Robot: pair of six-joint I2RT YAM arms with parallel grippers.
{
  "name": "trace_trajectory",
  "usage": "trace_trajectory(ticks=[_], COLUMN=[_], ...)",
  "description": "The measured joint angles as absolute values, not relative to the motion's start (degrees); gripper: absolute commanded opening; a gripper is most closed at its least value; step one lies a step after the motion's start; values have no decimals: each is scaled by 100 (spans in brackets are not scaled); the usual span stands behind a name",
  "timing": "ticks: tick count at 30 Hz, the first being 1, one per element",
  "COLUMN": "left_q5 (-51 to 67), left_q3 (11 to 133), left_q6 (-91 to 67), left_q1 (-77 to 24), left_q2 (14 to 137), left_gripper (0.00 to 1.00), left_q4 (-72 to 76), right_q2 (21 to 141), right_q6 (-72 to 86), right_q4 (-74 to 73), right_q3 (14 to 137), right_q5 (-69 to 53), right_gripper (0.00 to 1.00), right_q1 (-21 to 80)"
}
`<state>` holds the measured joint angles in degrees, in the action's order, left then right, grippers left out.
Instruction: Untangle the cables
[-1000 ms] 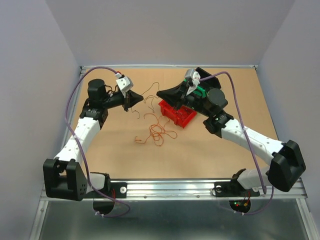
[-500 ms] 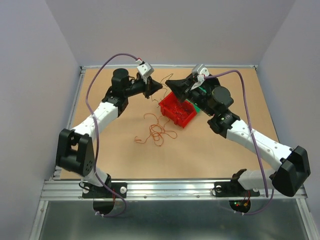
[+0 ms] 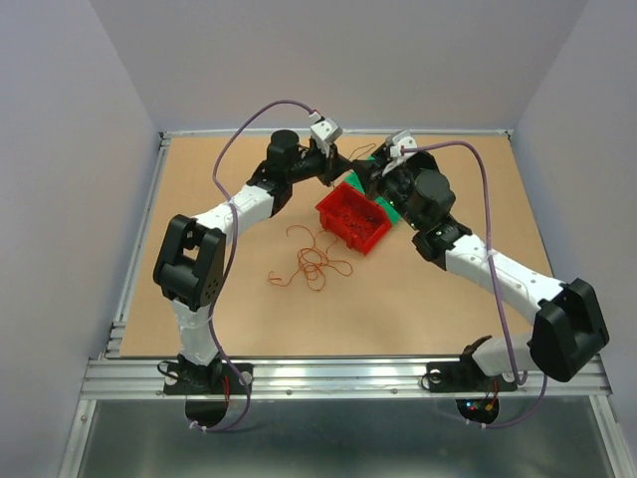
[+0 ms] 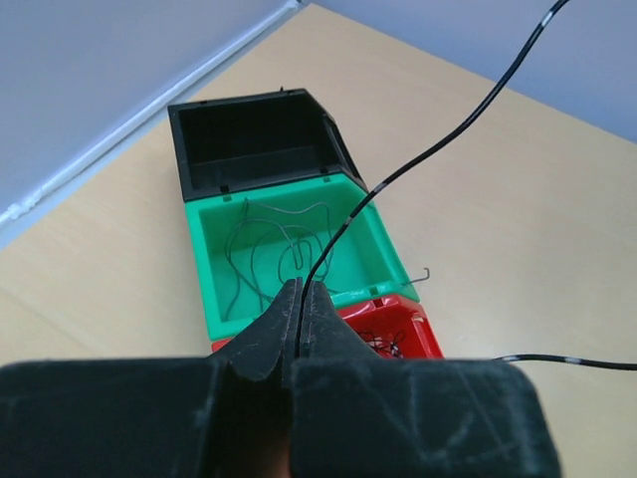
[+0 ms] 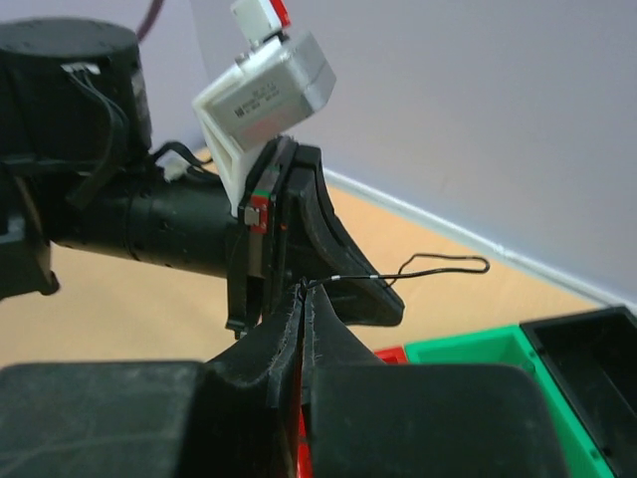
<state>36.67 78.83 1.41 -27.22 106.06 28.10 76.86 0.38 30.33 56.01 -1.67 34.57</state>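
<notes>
My left gripper tips its fingers downward next, goes down into the red bin holding dark wire [image 3: 352,215] [image 4: 386,329] and releases the black cable, since the bin is below it.
A loose tangle of orange-red cables [image 3: 314,264] lies on the brown table in front of the bins. My left gripper [image 3: 343,171] and right gripper [image 3: 361,177] meet tip to tip above the far end of the red bin [image 3: 353,221]. In the left wrist view the left gripper [image 4: 302,288] is shut on a thin black cable [image 4: 398,174] that rises up to the right. In the right wrist view the right gripper [image 5: 304,289] is shut on a black cable [image 5: 374,276] that loops off to the right, with the left gripper's fingers [image 5: 343,269] just behind it.
Three small bins stand in a row: black bin [image 4: 254,139], green bin [image 4: 209,274] holding several dark thin wires, and red bin [image 4: 403,329] with dark wire inside. Another black wire [image 4: 567,360] crosses at the right. Purple arm cables arch overhead.
The left arm has swung right and toward the back, bringing its gripper up against the right one above the bins. The right gripper has drawn slightly back. The orange-red tangle has not moved.
</notes>
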Motion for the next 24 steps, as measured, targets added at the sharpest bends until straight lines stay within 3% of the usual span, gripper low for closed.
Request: trace_trajectory(ticks=[24], left_q5=[3199], left_q3=[7550], left_q6=[464], left_q1=[-3041], left_q2=[11467], left_gripper=[0], left_q4=[2626], right_q2=[9452], right_q6=[497], right_q4=[2982], right_q3=[5033], right_q5=[-993], right_gripper=[0], right_q1=[3000])
